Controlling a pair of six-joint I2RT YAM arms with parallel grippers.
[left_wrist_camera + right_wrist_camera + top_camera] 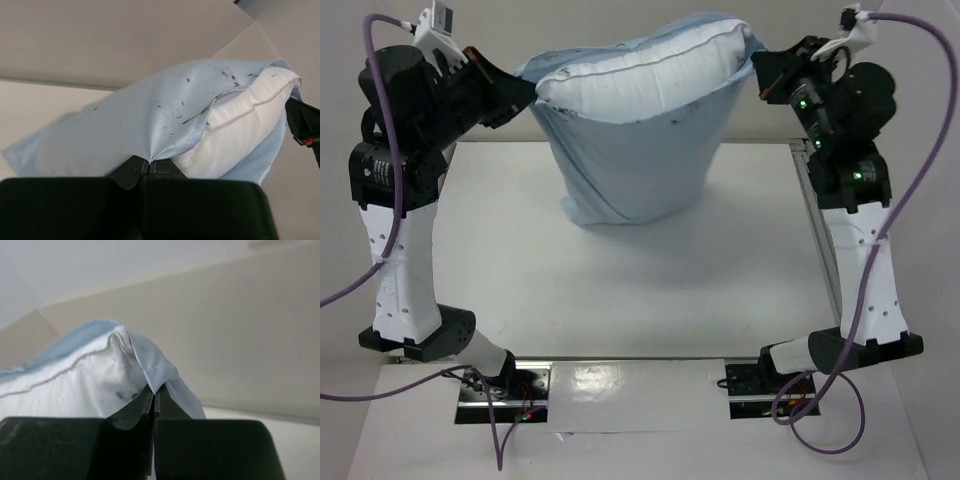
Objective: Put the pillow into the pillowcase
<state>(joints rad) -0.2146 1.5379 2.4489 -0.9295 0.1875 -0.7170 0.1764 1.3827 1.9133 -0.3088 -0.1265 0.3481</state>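
Note:
The pillow's top edge shows at the pillowcase's opening, so next my left gripper will lift the pillowcase's pinched rim (533,74) (152,151) up and to the left in the top view. Then it will release it.
The light-blue pillowcase (635,160) hangs like a sack above the table's far side, its mouth upward. The white pillow (640,75) sits inside it, its top edge showing out of the mouth. My left gripper (525,95) is shut on the pillowcase's left rim, seen pinched in the left wrist view (149,164), with pillowcase (130,125) and pillow (240,130) beyond. My right gripper (760,65) is shut on the right rim, pinched in the right wrist view (154,390), next to the pillow (75,385) and pillowcase (155,367).
The white table (620,290) lies under the hanging sack. A metal rail (817,230) runs along its right side. The arm bases (505,385) stand at the near edge, with purple cables looping at both sides.

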